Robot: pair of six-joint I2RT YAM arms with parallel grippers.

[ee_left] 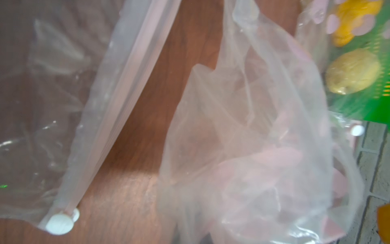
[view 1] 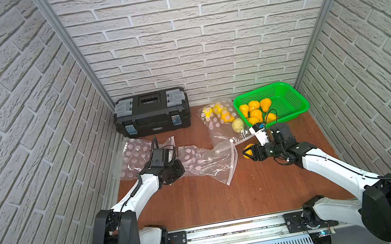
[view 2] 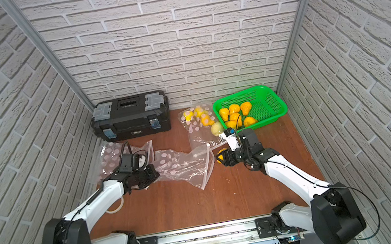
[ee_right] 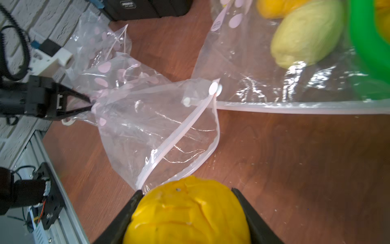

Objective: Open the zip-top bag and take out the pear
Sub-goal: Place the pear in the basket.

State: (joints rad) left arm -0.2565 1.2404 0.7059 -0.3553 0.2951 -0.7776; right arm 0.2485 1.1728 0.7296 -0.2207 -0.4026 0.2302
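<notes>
I need my left gripper to pull the bag's bottom end to the left over the other dotted bag [view 1: 132,159] and release it, since that bag lies between the gripper and the left side of the table.
The clear zip-top bag [view 1: 209,162] [view 2: 185,165] with pink dots lies crumpled across the middle of the wooden table. Its zip mouth [ee_right: 181,131] gapes toward the right arm. My left gripper [view 1: 179,170] [view 2: 153,174] is shut on the bag's bottom end, and in the right wrist view its fingertips [ee_right: 90,103] pinch the plastic. My right gripper [view 1: 247,153] [view 2: 220,157] [ee_right: 186,190] is shut on a yellow pear [ee_right: 190,215]. It holds the pear just outside the bag's mouth, a little above the table. Plastic film [ee_left: 253,147] fills the left wrist view and hides the left jaws.
A green basket [view 1: 290,95] with several yellow pears [view 1: 255,110] stands at the back right. Beside it lies a second bag [view 1: 223,134] with fruit inside. A black toolbox [view 1: 152,116] sits against the back wall. Another dotted bag [view 1: 135,155] lies at the left.
</notes>
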